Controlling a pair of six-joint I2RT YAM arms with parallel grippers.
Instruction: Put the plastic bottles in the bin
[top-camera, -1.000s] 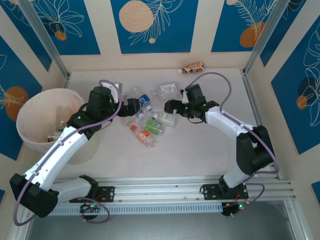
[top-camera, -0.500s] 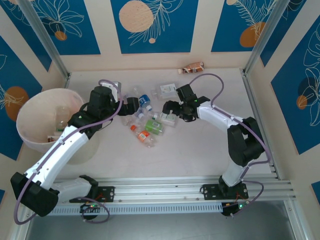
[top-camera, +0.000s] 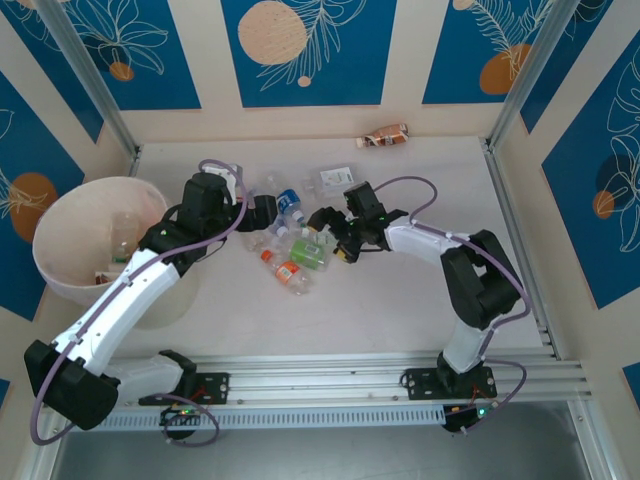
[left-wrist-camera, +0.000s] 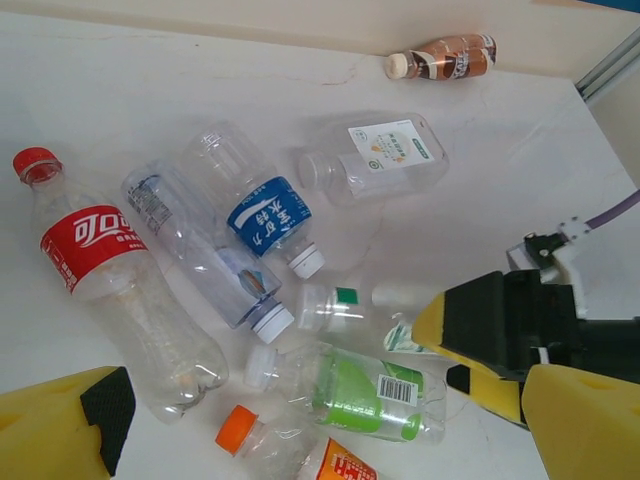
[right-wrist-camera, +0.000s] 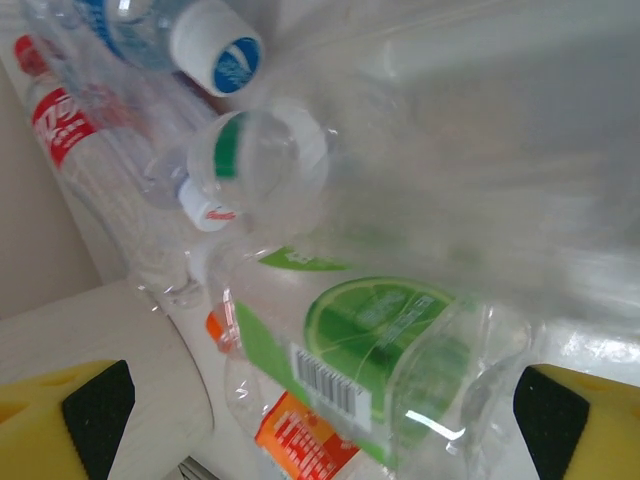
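Note:
My open right gripper should next move outward from the green-labelled bottle onto the clear body of the small green-marked bottle, as it lies beyond the spread fingers.
Several plastic bottles lie in a heap mid-table: a red-labelled one, a blue-labelled one, a clear one with a white label, a green-labelled one and an orange-capped one. A brown bottle lies apart by the back wall. The pale round bin stands at the left. My left gripper hovers open over the heap's left side, holding nothing. My right gripper is open at the heap's right side, with the green-labelled bottle lying between its spread fingers.
Inside the bin a few items lie at the bottom. Metal frame posts rise at the back corners and a rail runs along the near edge. Bare table lies right of the right arm.
My right gripper has slid left into the heap, up to the green-labelled bottle. The left arm has hardly moved.

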